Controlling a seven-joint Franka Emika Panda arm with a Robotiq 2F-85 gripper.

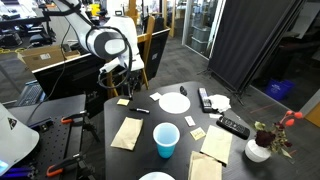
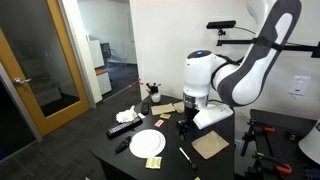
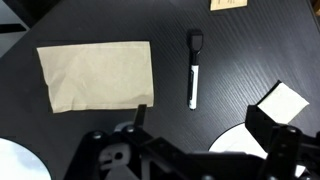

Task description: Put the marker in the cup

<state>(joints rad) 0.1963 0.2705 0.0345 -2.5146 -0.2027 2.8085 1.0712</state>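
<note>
I should lower my open gripper onto the marker's white body (image 2: 185, 154) (image 3: 193, 88), with one finger on either side, because the marker lies flat on the table below and points between my fingers.
The marker (image 3: 194, 68) is a thin pen with a white body and a black cap. It lies flat on the dark table, right of a tan napkin (image 3: 97, 75). It also shows in both exterior views (image 1: 141, 110) (image 2: 184, 154). The light-blue cup (image 1: 166, 138) stands upright near the table's front edge in an exterior view and is out of the wrist view. My gripper (image 3: 203, 125) is open and empty. It hovers above the table near the marker, apart from it (image 1: 120, 85) (image 2: 187, 125).
A white plate (image 1: 174, 102) lies mid-table, and its edge shows in the wrist view (image 3: 240, 140). Two black remotes (image 1: 204, 98) (image 1: 233, 127), a white flower vase (image 1: 260, 148), several tan napkins (image 1: 216, 143) and yellow sticky notes (image 3: 285, 100) lie around.
</note>
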